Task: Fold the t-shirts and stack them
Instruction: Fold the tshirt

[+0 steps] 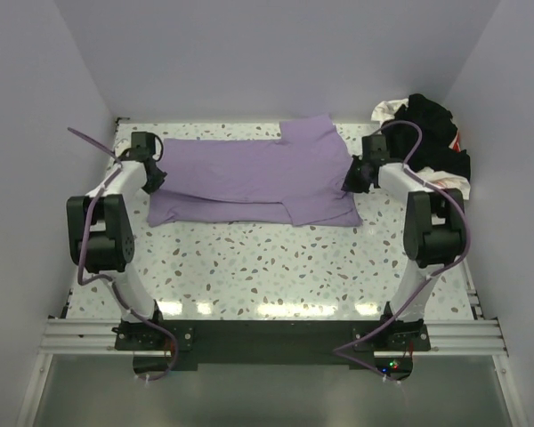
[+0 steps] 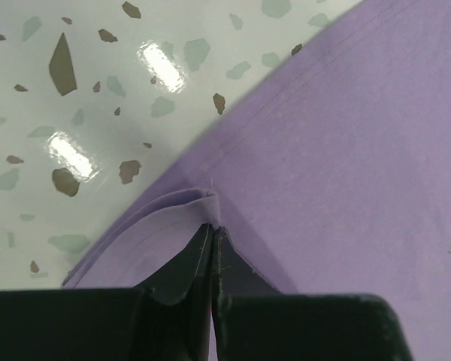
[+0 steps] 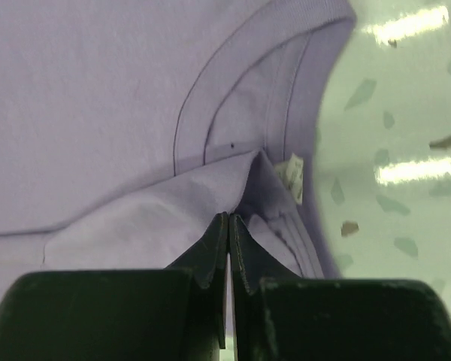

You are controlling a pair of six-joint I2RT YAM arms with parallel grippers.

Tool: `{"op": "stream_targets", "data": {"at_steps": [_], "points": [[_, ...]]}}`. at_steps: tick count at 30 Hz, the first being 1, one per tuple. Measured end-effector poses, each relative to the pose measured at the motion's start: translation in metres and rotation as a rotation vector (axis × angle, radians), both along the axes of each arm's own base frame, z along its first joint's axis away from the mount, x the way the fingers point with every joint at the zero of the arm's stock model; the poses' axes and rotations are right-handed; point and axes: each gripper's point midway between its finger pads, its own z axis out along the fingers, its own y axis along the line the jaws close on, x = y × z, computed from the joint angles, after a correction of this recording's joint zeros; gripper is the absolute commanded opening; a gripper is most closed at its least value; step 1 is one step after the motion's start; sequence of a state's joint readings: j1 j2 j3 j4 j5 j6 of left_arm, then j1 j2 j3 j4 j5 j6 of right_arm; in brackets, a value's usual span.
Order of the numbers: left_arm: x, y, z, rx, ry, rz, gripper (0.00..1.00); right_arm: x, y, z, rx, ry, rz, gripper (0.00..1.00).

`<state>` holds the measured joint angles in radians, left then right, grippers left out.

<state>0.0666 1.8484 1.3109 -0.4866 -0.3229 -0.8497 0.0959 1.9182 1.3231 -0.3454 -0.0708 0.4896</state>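
The shirt's near strip is below and back of my left gripper, so my left gripper needs to move back and slightly down toward it and let go of the shirt's hem.
A lilac-purple t-shirt lies spread across the far half of the table, its front part folded over. My left gripper is at the shirt's left edge, shut on a pinched fold of the hem. At the shirt's right edge my right gripper is shut on cloth at the collar, next to the white label. More t-shirts, black, white and red, sit in a heap at the far right corner.
The speckled terrazzo table stretches bare between the shirt and the arm bases. White walls close in the left, back and right sides. A metal rail runs along the near edge.
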Motion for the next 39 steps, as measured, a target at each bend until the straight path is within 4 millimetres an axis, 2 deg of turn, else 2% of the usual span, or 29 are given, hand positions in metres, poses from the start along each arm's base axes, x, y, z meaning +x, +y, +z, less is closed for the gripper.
{"op": "stream_targets", "data": {"at_steps": [2, 8, 11, 16, 21, 26, 32, 35, 39], "points": [[-0.007, 0.000, 0.007, 0.004, -0.011, -0.004, 0.00, -0.012, -0.001, 0.011, 0.003, -0.013, -0.004, 0.00], [-0.027, 0.000, 0.030, 0.022, -0.054, -0.016, 0.00, -0.044, -0.004, 0.066, 0.021, -0.134, -0.013, 0.00], [-0.040, -0.001, 0.035, 0.025, -0.064, -0.018, 0.00, -0.059, -0.006, 0.087, 0.024, -0.187, -0.018, 0.00], [-0.066, -0.001, 0.039, 0.037, -0.066, -0.017, 0.00, -0.086, -0.011, 0.108, 0.021, -0.240, -0.026, 0.00], [-0.087, 0.000, 0.052, 0.056, -0.094, -0.019, 0.00, -0.116, -0.016, 0.126, 0.016, -0.282, -0.032, 0.00], [-0.102, 0.002, 0.065, 0.076, -0.127, -0.020, 0.00, -0.136, -0.018, 0.134, 0.015, -0.305, -0.033, 0.00], [-0.119, 0.002, 0.079, 0.088, -0.158, -0.017, 0.00, -0.161, -0.021, 0.126, 0.010, -0.288, -0.032, 0.00], [-0.129, 0.002, 0.080, 0.089, -0.164, -0.015, 0.00, -0.169, -0.022, 0.122, 0.006, -0.278, -0.029, 0.00], [-0.144, 0.002, 0.072, 0.090, -0.143, -0.013, 0.00, -0.177, -0.023, 0.119, 0.001, -0.270, -0.025, 0.00]]}}
